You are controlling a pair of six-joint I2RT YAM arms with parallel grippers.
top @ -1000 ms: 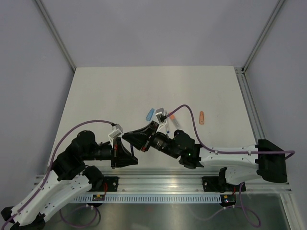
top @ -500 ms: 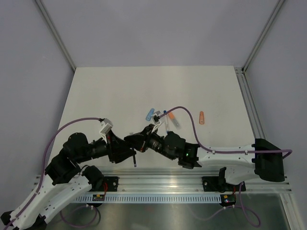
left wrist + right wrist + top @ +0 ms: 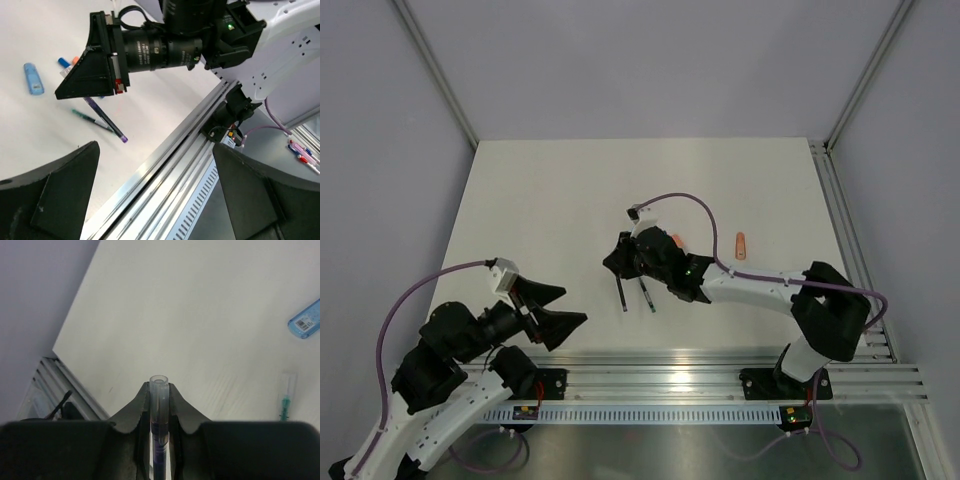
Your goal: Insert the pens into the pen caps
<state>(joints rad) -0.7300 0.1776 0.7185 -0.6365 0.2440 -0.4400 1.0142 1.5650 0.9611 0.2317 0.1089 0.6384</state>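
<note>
The purple pen is seated, so its clear cap will next go down to the table beside the green-tipped pen in my right gripper, which will then open.
My right gripper is shut on a clear pen cap. A thin dark purple pen is seated in the cap and sticks out toward the near edge. A green-tipped pen lies on the table beside it. A light blue highlighter lies a little further off. An orange highlighter lies to the right. Blue and orange pen ends peek out behind the right gripper. My left gripper is open and empty at the near left.
An aluminium rail runs along the table's near edge under both arm bases. Grey enclosure walls with metal posts stand at the sides and back. The right arm's purple cable arches over the pens.
The left gripper opened, let go of the dark pen and drew back to the near left. The right gripper moved up the table with the capped pen still in it.
</note>
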